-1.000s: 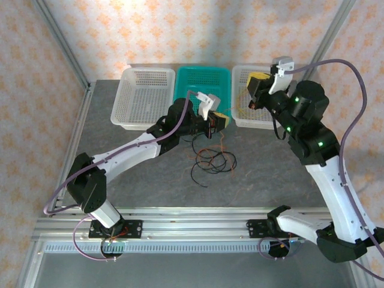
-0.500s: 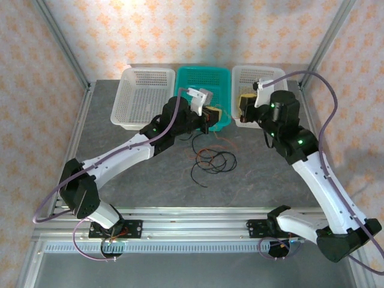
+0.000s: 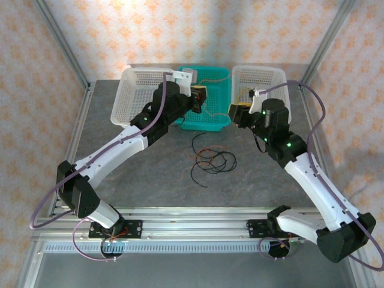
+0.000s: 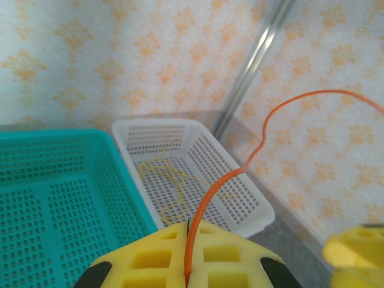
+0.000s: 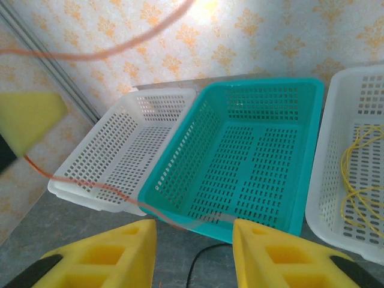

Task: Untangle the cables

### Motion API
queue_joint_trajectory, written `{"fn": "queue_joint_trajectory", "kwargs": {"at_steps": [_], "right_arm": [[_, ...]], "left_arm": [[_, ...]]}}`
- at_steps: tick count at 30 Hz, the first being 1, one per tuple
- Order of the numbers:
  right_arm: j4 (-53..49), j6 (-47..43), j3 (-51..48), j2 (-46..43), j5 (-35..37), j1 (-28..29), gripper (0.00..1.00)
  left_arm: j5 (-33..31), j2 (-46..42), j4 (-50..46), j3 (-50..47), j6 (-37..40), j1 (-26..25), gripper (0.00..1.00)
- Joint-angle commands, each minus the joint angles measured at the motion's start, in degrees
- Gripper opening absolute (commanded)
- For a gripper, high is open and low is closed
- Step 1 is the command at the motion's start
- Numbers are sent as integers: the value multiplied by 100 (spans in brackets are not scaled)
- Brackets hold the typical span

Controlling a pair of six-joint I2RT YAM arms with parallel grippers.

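The teal basket's empty bottom is farther outward and lower than my left gripper. I should next turn that gripper outward, lower it there and release the orange-brown cable.
My left gripper (image 3: 198, 97) hangs over the teal basket (image 3: 217, 74), shut on the orange-brown cable (image 4: 228, 180). That cable rises from between the yellow pads (image 4: 231, 255) and arcs to the right; in the right wrist view its strand (image 5: 90, 186) crosses in front of the baskets. The black cable (image 3: 213, 162) lies coiled on the table, with some orange-brown cable (image 3: 211, 150) among its loops. The yellow cable (image 4: 165, 180) lies in the right white basket (image 3: 273, 75), also seen as yellow cable (image 5: 360, 180). My right gripper (image 5: 191, 231) stands open by the teal basket's front right corner, holding nothing.
A left white basket (image 3: 135, 96) stands beside the teal one along the table's back edge. Metal frame posts (image 3: 60, 42) rise at the back corners. The arm bases sit on a rail (image 3: 198, 228) at the near edge.
My left gripper has lifted and pulled back-left over the teal basket, drawing the orange-brown cable up. My right gripper has swung from the right white basket down-left towards the teal basket's front.
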Motion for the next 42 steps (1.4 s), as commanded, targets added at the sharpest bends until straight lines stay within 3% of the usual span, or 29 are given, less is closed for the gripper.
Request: {"fn": "queue_joint_trajectory", "kwargs": {"at_steps": [1,6,14,18,23,31,37,42], "right_arm": [[272,297,-372,-135,-35,118,38],[505,446,-895,-149,187,389,38],[1580,763,-1449,-214,1455,452,39],[1690,657,-1239,-23,1447,451,40],[1637,634,-1258,-4,1491,452,40],[1577,677,-1577,-359,1635,446,39],[1486,761,-1669,-388,1681,434,38],[1391,711,-1668,-439,1783,425,38]], "left_arm": [[-343,188,169,368,21,151,0],[-464,593,174,948,130,347,0],[-1123,1218,813,1182,264,536,0],[-1281,1596,1029,1348,58,788,0],[-1084,2232,1002,1779,-61,1053,0],[-211,3514,567,2599,-253,1243,0],[-537,3886,159,2750,-219,1224,1],[-959,3830,-171,2760,-71,1173,36]]}}
